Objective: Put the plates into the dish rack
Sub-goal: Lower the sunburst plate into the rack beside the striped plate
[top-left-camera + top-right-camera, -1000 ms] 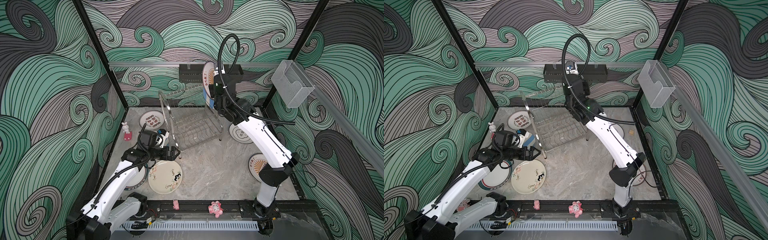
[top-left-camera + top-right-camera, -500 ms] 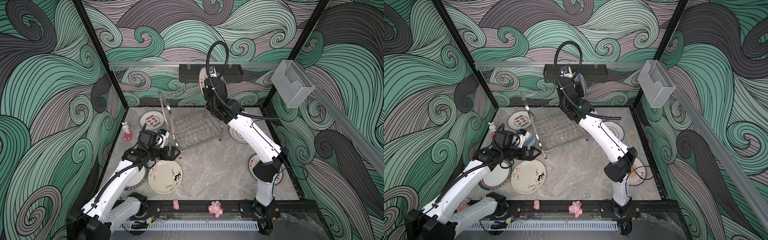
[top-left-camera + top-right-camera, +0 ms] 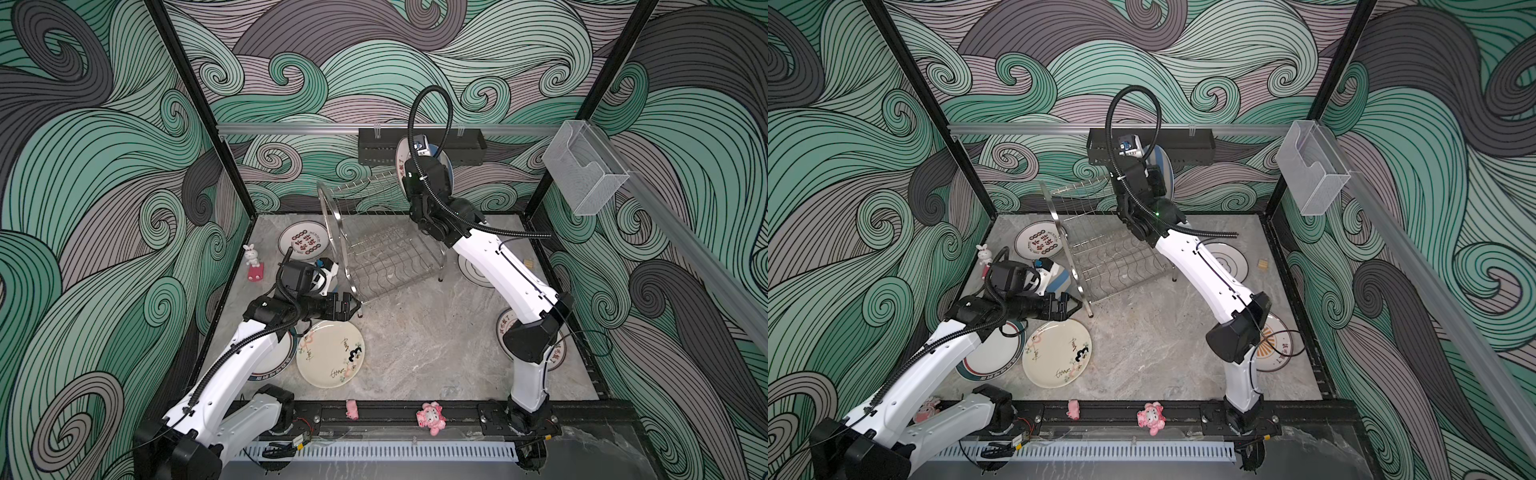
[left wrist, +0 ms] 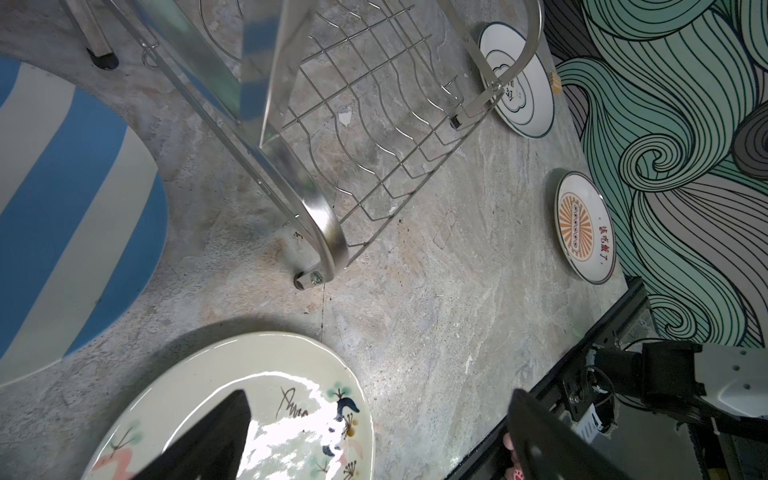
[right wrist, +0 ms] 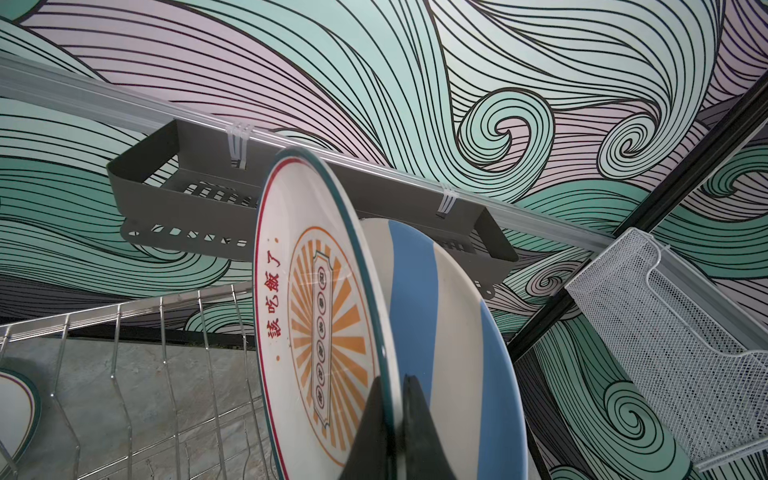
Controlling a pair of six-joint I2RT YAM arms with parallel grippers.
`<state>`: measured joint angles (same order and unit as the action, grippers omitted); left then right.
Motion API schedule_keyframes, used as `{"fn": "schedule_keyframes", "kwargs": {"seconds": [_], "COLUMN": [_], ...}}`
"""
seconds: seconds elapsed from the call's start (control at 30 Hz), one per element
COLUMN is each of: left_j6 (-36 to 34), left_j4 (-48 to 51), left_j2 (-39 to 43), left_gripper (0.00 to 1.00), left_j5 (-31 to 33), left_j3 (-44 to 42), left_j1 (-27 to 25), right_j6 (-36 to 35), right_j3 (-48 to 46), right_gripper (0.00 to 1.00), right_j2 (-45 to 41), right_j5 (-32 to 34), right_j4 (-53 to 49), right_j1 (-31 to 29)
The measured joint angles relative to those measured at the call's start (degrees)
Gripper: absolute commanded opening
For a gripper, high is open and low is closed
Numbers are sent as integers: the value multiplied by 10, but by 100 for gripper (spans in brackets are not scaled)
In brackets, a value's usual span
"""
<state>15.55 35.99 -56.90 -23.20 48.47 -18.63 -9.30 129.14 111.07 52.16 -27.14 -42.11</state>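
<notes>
The robot's right gripper will next lower the sunburst plate upright into the open upper rack slot (image 3: 405,209) (image 5: 264,448) below it, beside the striped plate, and let go of the sunburst plate's rim.
My right gripper (image 5: 392,415) is shut on the rim of an upright orange sunburst plate (image 5: 316,311), also seen in a top view (image 3: 400,160), above the right end of the dish rack (image 3: 374,257). A blue-white striped plate (image 5: 440,332) stands upright just behind it. Above the cream plate with drawings (image 3: 330,353), by the rack's front foot, my left gripper (image 3: 353,309) hovers open with nothing held. A second striped plate (image 4: 62,208), a cloud plate (image 4: 519,95) and another sunburst plate (image 4: 582,228) lie flat on the table.
A plate with red-black characters (image 3: 303,243) lies left of the rack, and a teal-rimmed plate (image 3: 270,365) under my left arm. A black perforated shelf (image 3: 461,145) and a white wire-mesh basket (image 3: 582,174) hang on the walls. A rabbit figurine (image 3: 251,259) and pink toys (image 3: 432,417) sit at the edges.
The right arm has carried the sunburst plate a little to the left, over the rack's top tier. The left arm has not moved.
</notes>
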Motion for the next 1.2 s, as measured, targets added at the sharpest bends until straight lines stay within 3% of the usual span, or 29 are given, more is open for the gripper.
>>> {"fn": "schedule_keyframes", "kwargs": {"seconds": [0.47,0.53,0.63,0.77,0.97,1.2], "left_j6": [0,0,0,0,0,0], "left_j4": [0,0,0,0,0,0], "left_j2": [0,0,0,0,0,0], "left_gripper": [99,99,99,99,99,99], "left_j5": [0,0,0,0,0,0], "left_j3": [0,0,0,0,0,0], "left_j1": [0,0,0,0,0,0], "right_j6": [14,14,10,3,2,1], "right_j3": [-114,-128,-144,-162,-179,-180], "right_gripper": [0,10,16,34,42,59], "right_j2": [-50,-61,-71,-76,-76,-83], "right_j5": [-10,-13,-12,-8,-8,-35], "right_j4": [64,66,66,69,68,66], "right_j1": [4,5,8,17,22,21]}}
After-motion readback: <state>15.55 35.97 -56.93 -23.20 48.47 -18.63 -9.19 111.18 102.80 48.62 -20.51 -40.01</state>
